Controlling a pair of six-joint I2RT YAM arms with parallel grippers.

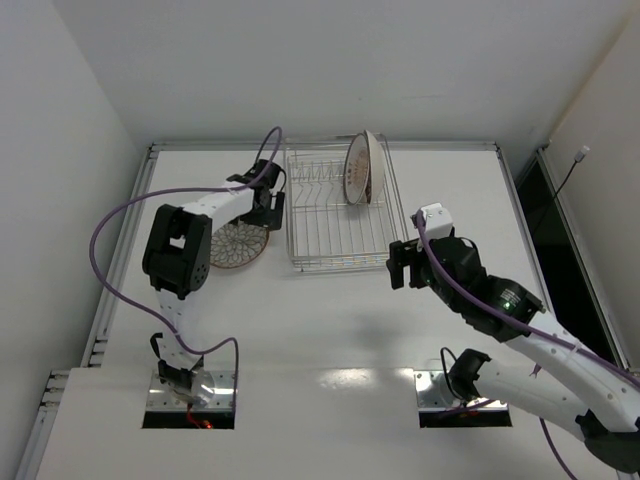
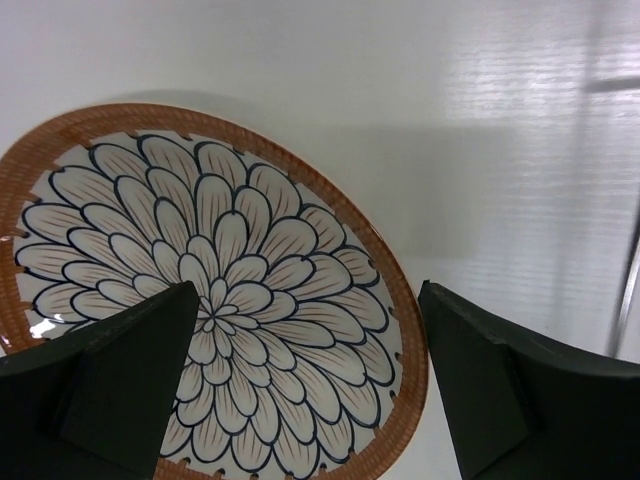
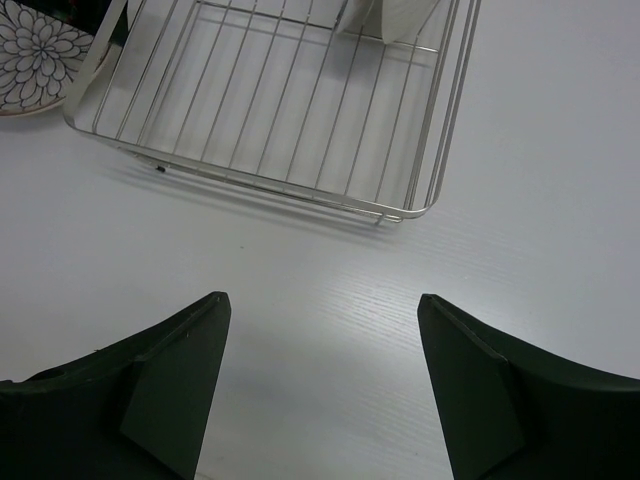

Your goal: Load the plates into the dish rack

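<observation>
The left gripper will next move toward the rack [image 1: 322, 228] and go down onto that rim of the plate, because one finger hangs over the plate's centre.
A petal-pattern plate [image 1: 232, 250] [image 2: 250, 260] with an orange rim lies flat on the table, left of the dish rack [image 1: 322, 228]. My left gripper [image 1: 264, 214] [image 2: 308, 335] hovers open over the plate's right side; one finger is over its centre, the other beyond its rim, and neither visibly touches it. Patterned plates [image 1: 360, 170] stand upright at the rack's far right; how many I cannot tell, and the right wrist view shows only a white underside [image 3: 402, 18]. My right gripper [image 1: 408, 266] [image 3: 322, 330] is open and empty over bare table near the rack's front right corner [image 3: 405, 205].
The silver wire rack [image 3: 270, 100] has free slots across its left and middle. The petal plate [image 3: 35, 55] shows just past the rack's left corner. A purple cable [image 1: 120, 215] loops beside the left arm. Raised table edges run along the back and sides.
</observation>
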